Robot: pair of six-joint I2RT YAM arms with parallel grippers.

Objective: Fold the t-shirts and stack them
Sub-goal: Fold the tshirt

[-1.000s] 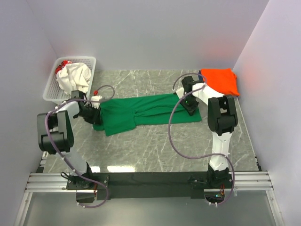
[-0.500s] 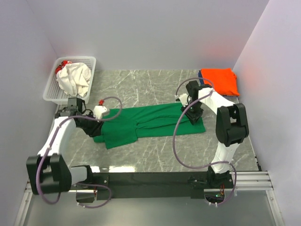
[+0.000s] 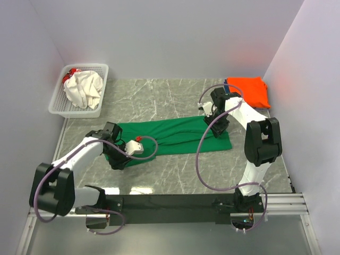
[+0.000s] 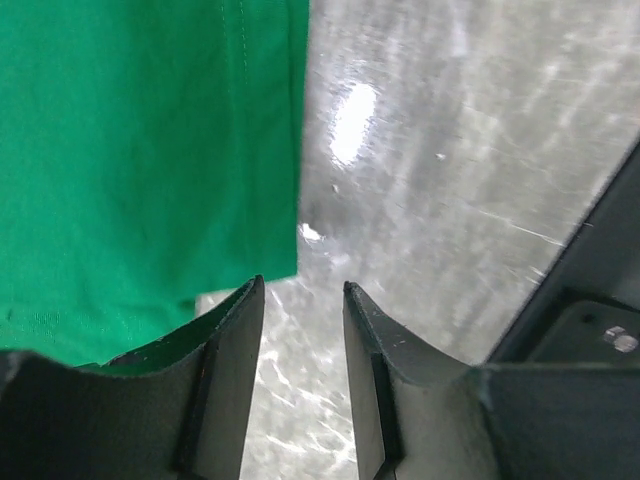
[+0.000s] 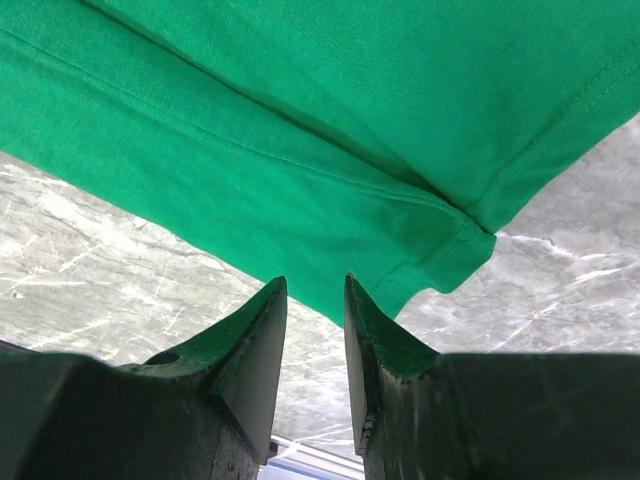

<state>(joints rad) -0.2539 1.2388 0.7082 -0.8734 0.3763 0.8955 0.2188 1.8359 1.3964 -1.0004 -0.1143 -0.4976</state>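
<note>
The dark green t-shirt's near corner (image 4: pixel 272 252) is next for my left gripper, which shifts outward onto it and closes on its fold, since bare marble lies between the open fingers.
A dark green t-shirt (image 3: pixel 175 135) lies stretched across the middle of the marble table. In the left wrist view its hem (image 4: pixel 140 150) fills the upper left. My left gripper (image 3: pixel 118 159) sits low at the shirt's near left corner, open (image 4: pixel 300 290), with only bare marble between its fingers. At the shirt's right end my right gripper (image 3: pixel 219 129) is open (image 5: pixel 315 285) too, its fingertips over the green cloth's edge (image 5: pixel 300 120). A folded bright orange t-shirt (image 3: pixel 247 90) lies at the back right. A cream-white t-shirt (image 3: pixel 83 87) is bunched in the basket.
The white lattice basket (image 3: pixel 101 69) stands at the back left, with something red beside the cream cloth. A sliver of blue (image 3: pixel 227 83) shows under the orange shirt's left edge. Walls close in the table on three sides. The black rail (image 4: pixel 590 290) runs along the near edge.
Both grippers have opened and let go of the green shirt. The left arm swung from the shirt's far left end to its near left corner. The shirt's left end now lies nearer.
</note>
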